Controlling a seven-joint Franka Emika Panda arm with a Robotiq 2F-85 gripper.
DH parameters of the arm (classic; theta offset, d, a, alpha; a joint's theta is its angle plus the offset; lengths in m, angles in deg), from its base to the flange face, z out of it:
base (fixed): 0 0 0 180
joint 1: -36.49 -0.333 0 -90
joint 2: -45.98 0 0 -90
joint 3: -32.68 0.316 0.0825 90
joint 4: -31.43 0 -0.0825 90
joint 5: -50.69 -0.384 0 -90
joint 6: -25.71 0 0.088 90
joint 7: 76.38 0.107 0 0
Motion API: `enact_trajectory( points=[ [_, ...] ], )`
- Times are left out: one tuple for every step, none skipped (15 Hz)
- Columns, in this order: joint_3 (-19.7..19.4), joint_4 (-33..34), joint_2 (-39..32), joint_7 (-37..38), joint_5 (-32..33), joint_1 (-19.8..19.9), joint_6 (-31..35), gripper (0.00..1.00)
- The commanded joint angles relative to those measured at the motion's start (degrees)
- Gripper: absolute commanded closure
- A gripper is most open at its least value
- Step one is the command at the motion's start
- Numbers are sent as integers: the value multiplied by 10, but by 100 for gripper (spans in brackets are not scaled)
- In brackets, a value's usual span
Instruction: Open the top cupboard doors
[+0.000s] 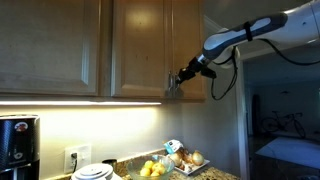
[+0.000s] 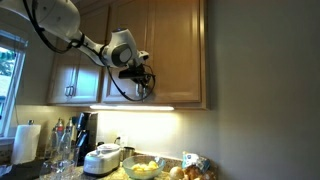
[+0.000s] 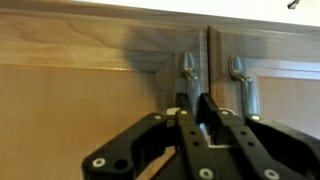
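Note:
Next, my gripper pulls back in an arc toward the doorway and swings the gripped door open before letting go of its handle (image 1: 172, 81) (image 3: 193, 92), because the doors still look closed.
The top cupboard doors are a pair of light-brown wooden panel doors, seen in both exterior views (image 1: 140, 45) (image 2: 175, 45). In the wrist view the left door (image 3: 90, 90) and right door (image 3: 285, 90) meet at a seam and look closed. Each has a slim silver bar handle. My gripper (image 3: 193, 100) is closed around the left door's handle (image 3: 187, 68), near its lower part. The right door's handle (image 3: 240, 78) is free beside it. The gripper also shows at the doors' lower seam in both exterior views (image 1: 178, 78) (image 2: 140, 75).
Another pair of wooden doors (image 2: 75, 70) hangs further along the wall. Below is a lit counter with a bowl of yellow fruit (image 1: 153, 169), a white cooker (image 2: 103, 160), a paper towel roll (image 2: 25, 140) and a black coffee machine (image 1: 15, 145). A doorway (image 1: 285, 120) opens beside the cupboard.

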Motion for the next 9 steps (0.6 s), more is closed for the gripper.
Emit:
enact_trajectory(
  points=[
    [-7,-10,12,-31,-13,1,-35,93],
    [-8,-14,15,-35,-12,1,-36,91],
    [-9,-20,20,-41,-13,1,-39,91],
    [-11,-23,23,-46,-14,1,-42,91],
    [-11,-26,19,-53,-14,0,-38,91],
    [-16,-33,32,-67,-19,-2,-51,91],
    [-22,-39,41,-85,-27,-5,-64,91],
    [-27,-46,51,-103,-33,-6,-77,90],
    [-34,-52,65,-126,-42,-9,-103,90]
  ],
)
